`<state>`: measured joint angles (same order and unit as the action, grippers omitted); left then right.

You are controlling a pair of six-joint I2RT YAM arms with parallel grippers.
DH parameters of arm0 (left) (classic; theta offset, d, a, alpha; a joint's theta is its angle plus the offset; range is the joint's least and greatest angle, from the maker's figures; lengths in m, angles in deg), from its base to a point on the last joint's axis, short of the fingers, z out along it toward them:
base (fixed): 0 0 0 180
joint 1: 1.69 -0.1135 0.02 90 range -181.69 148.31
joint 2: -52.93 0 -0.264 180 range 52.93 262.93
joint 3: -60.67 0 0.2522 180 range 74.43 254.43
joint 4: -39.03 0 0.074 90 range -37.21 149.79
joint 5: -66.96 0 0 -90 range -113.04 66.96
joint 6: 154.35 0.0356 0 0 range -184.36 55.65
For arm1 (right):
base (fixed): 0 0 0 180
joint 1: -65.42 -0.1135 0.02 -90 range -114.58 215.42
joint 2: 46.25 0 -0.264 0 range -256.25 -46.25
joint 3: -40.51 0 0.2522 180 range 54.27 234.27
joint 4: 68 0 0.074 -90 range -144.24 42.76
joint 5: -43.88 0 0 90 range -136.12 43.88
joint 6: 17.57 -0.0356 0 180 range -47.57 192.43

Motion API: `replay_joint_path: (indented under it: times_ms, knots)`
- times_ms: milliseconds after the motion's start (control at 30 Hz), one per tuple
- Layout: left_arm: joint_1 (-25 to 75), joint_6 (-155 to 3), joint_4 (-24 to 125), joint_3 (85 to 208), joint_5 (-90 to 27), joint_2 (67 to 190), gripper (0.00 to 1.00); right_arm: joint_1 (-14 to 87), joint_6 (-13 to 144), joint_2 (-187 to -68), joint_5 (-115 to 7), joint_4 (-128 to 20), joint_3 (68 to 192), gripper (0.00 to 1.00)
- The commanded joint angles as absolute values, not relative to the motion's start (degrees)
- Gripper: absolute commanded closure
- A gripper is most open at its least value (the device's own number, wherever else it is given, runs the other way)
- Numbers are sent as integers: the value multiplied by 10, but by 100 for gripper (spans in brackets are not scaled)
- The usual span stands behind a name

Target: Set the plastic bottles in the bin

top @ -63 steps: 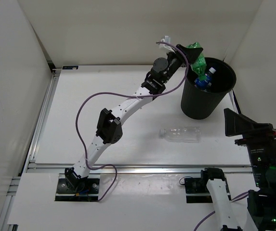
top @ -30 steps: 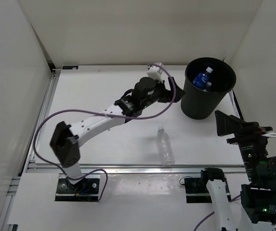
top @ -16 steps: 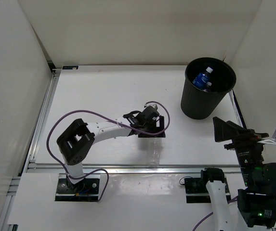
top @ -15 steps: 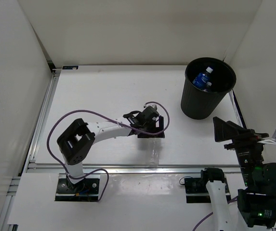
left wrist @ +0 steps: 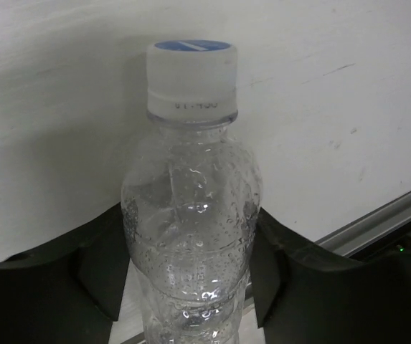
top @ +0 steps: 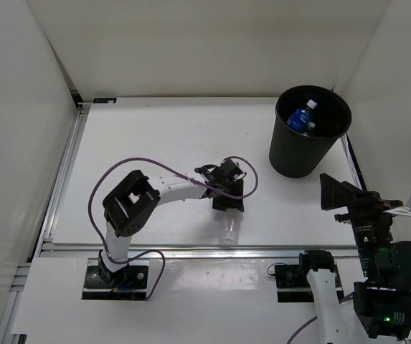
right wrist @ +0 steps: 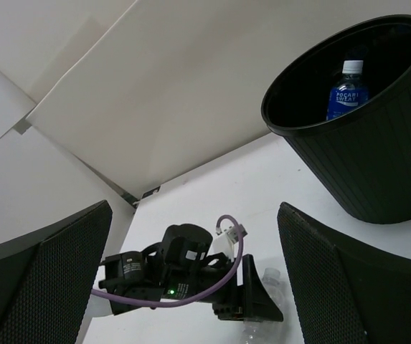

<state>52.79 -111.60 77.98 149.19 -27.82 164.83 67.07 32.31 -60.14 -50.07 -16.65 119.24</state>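
I need to lift my left gripper outward and over the bin's opening (top: 315, 115) next, because the opening is above and outward of it. I should let go of the clear bottle (top: 230, 228) there.
A plain clear bottle (top: 230, 228) with a white cap lies near the table's front edge. In the left wrist view this clear bottle (left wrist: 191, 215) fills the gap between my black fingers (left wrist: 101, 265), which press on both of its sides. My left gripper (top: 228, 203) is shut on it, low over the table. The black bin (top: 307, 154) stands at the back right with two blue-labelled bottles (top: 302, 117) inside. One of these bottles (right wrist: 346, 97) shows in the bin (right wrist: 377, 165) in the right wrist view. My right gripper (right wrist: 194, 211) is raised at the right and open, holding nothing.
An aluminium rail (top: 212, 248) runs along the table's front edge, just beyond the bottle's base. White walls enclose the table at the left, back and right. The left arm's purple cable (top: 162, 172) loops above the table's middle.
My left arm has pulled back from the bin to the clear bottle, which shifted toward the front edge. Its jaws were open half a second ago and now grip it. The right arm barely moved.
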Motion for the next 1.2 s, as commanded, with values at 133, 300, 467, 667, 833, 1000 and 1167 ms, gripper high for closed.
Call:
replay_joint_path:
  times_ms: [133, 300, 467, 667, 833, 1000, 1167]
  knots:
    - [535, -1016, 805, 1631, -241, 1631, 50, 671, 340, -596, -469, -173, 1196, 0]
    - [540, -914, 805, 1908, -196, 1673, 70, 671, 334, -596, -464, -173, 1195, 0]
    - [540, -881, 782, 2220, -178, 1816, 70, 671, 334, -607, -464, -173, 1219, 0]
    - [516, -892, 432, 2125, -199, 1836, 70, 671, 345, -607, -465, -173, 1229, 0]
    - [503, -902, 346, 2256, -148, 1958, 76, 671, 366, -614, -473, -178, 1251, 0]
    - [474, -970, 299, 2239, -120, 1980, 76, 671, 393, -640, -504, -166, 1283, 0]
    - [460, -978, 279, 2219, -118, 1977, 68, 666, 409, -645, -489, -161, 1299, 0]
